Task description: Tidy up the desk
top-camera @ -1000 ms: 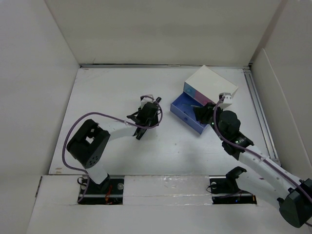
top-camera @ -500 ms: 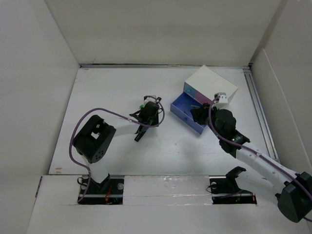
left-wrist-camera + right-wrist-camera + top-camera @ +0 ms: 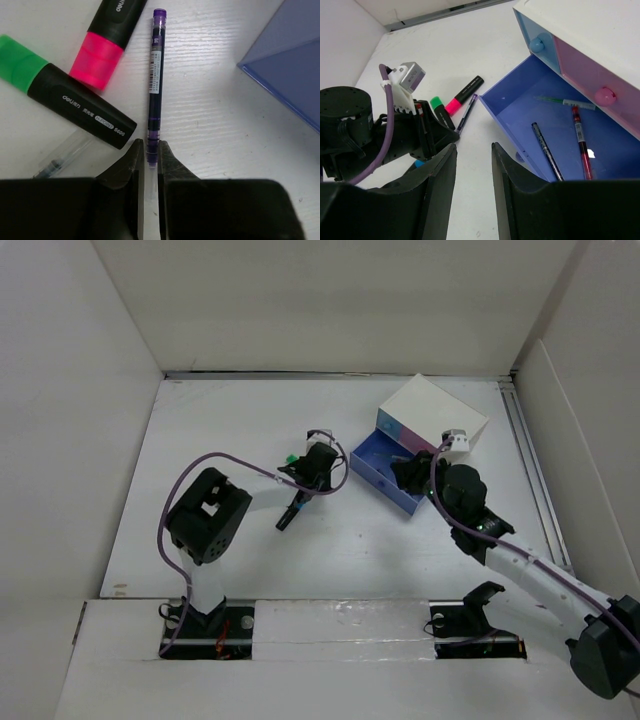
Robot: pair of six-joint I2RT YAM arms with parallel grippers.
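The open blue drawer (image 3: 385, 468) with pens is right of my left gripper in the top view. I will lift, cross the drawer's side that way and release inside.
On the white desk (image 3: 220, 440) a thin purple pen (image 3: 156, 75) lies beside a pink highlighter (image 3: 107, 40) and a green highlighter (image 3: 65, 92). My left gripper (image 3: 151, 150) is shut on the purple pen's near end; in the top view it (image 3: 318, 466) sits just left of the open blue drawer (image 3: 385, 468). My right gripper (image 3: 472, 150) hangs open over the open blue drawer, holding nothing. Inside the drawer (image 3: 580, 130) lie a red pen (image 3: 581, 142), a dark pen (image 3: 546, 150) and a green pen (image 3: 565, 102).
The drawer belongs to a small white box (image 3: 432, 412) with a shut pink drawer (image 3: 600, 75). A clear pen (image 3: 62, 155) lies under the green highlighter. A black marker (image 3: 289, 514) lies nearer the arm bases. White walls ring the desk; a rail (image 3: 532, 470) runs along its right side.
My left gripper slid right toward the drawer and closed on the purple pen. The right gripper shifted slightly left and stayed open.
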